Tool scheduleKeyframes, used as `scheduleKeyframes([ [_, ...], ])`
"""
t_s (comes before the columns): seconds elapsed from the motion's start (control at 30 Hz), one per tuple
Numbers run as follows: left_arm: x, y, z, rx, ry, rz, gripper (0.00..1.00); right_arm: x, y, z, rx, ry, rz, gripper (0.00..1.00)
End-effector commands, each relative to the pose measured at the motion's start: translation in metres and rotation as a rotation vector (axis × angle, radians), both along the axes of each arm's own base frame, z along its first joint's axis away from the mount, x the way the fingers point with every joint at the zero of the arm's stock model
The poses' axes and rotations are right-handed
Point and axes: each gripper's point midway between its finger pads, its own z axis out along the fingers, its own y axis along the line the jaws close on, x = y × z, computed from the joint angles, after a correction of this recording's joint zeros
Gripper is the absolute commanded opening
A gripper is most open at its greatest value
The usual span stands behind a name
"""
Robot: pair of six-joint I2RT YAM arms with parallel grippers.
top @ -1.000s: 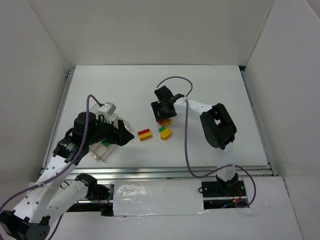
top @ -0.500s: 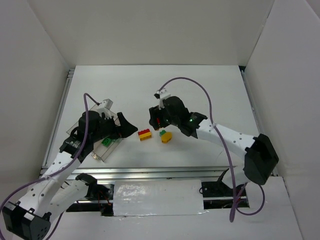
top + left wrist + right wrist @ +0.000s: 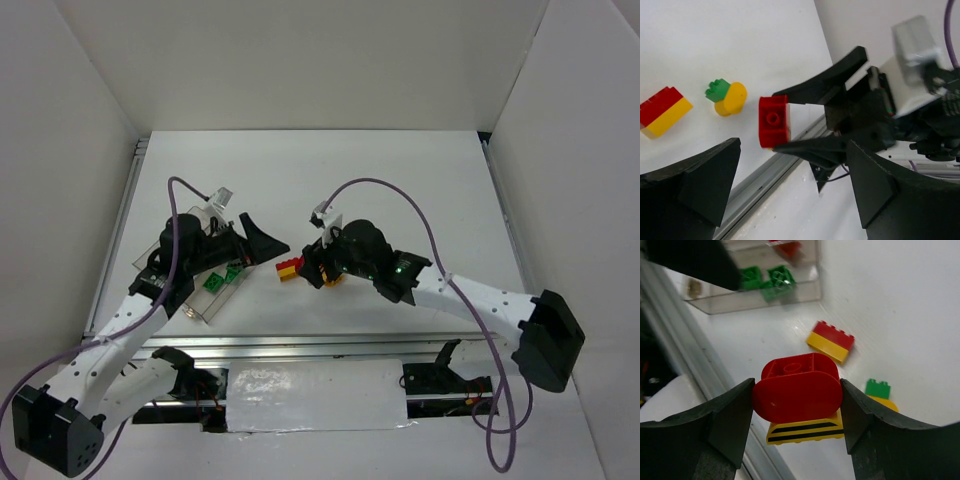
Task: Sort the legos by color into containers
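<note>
I need to move my left gripper to the right in the top view next, around the red lego's loose end, because the fingers of my right gripper leave that end uncovered.
My right gripper point(image 3: 796, 405) is shut on a red rounded lego point(image 3: 796, 390) with a yellow black-striped lego point(image 3: 805, 431) stuck under it, held above the table. In the top view the right gripper point(image 3: 318, 270) hangs beside a red-on-yellow lego point(image 3: 289, 268), which also shows in the right wrist view point(image 3: 831, 341). A green-on-yellow piece point(image 3: 879, 392) lies next to it. The clear tray point(image 3: 197, 303) sits at the left with green legos point(image 3: 214, 281) inside. My left gripper point(image 3: 262, 245) is open and empty above the tray's right end. It faces the held red lego point(image 3: 774, 121).
In the right wrist view the tray point(image 3: 755, 297) holds two green legos point(image 3: 767, 280) and a red one point(image 3: 787, 247) in another compartment. A metal rail point(image 3: 330, 345) runs along the table's near edge. White walls enclose the table on three sides.
My right arm has swung toward the near left, carrying the red and yellow legos from behind the loose bricks to beside them. My left gripper has moved right, past the tray's end.
</note>
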Motion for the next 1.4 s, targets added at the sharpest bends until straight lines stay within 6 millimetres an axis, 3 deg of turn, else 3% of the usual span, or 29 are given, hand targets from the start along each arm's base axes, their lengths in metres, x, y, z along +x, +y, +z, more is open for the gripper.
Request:
scheduleKeyframes([
  [0.0,-0.008,-0.011,0.012,-0.061,-0.031,-0.083,1.00,-0.020,0.021,0.066,0.180,-0.170,0.122,0.24],
  [0.17,-0.016,-0.013,0.010,-0.064,-0.025,-0.107,0.98,-0.034,0.022,0.086,0.229,-0.211,0.141,0.25],
  [0.33,-0.030,-0.024,0.019,-0.084,-0.046,-0.168,0.95,-0.043,0.030,0.104,0.251,-0.240,0.177,0.25],
  [0.43,-0.040,-0.039,0.027,-0.079,-0.067,-0.221,0.93,-0.044,0.038,0.104,0.230,-0.237,0.192,0.26],
  [0.57,-0.045,-0.048,0.022,-0.050,-0.047,-0.238,0.87,-0.040,0.043,0.109,0.200,-0.260,0.165,0.26],
  [0.63,-0.046,-0.050,0.019,-0.044,-0.043,-0.239,0.80,-0.039,0.043,0.113,0.195,-0.274,0.148,0.26],
  [0.73,-0.044,-0.050,0.012,-0.023,-0.033,-0.233,0.53,-0.040,0.043,0.115,0.194,-0.275,0.147,0.26],
  [0.77,-0.044,-0.051,0.011,-0.023,-0.029,-0.236,0.35,-0.040,0.043,0.115,0.196,-0.275,0.146,0.26],
  [0.9,-0.045,-0.054,0.011,-0.029,-0.036,-0.257,0.04,-0.034,0.042,0.112,0.185,-0.265,0.109,0.27],
  [0.93,-0.045,-0.055,0.015,-0.038,-0.055,-0.270,0.00,-0.034,0.043,0.111,0.184,-0.261,0.109,0.34],
  [0.97,-0.047,-0.056,0.020,-0.047,-0.080,-0.283,0.00,-0.033,0.043,0.110,0.185,-0.257,0.101,0.47],
  [1.03,-0.053,-0.058,0.030,-0.077,-0.126,-0.316,0.00,-0.035,0.043,0.109,0.204,-0.237,0.098,0.90],
  [1.07,-0.053,-0.058,0.039,-0.095,-0.167,-0.321,0.00,-0.036,0.043,0.109,0.211,-0.230,0.099,1.00],
  [1.17,-0.054,-0.054,0.048,-0.095,-0.218,-0.311,0.00,-0.040,0.040,0.110,0.235,-0.191,0.092,1.00],
  [1.37,-0.053,-0.048,0.060,-0.068,-0.280,-0.285,0.00,-0.037,0.014,0.115,0.271,-0.154,0.005,1.00],
])
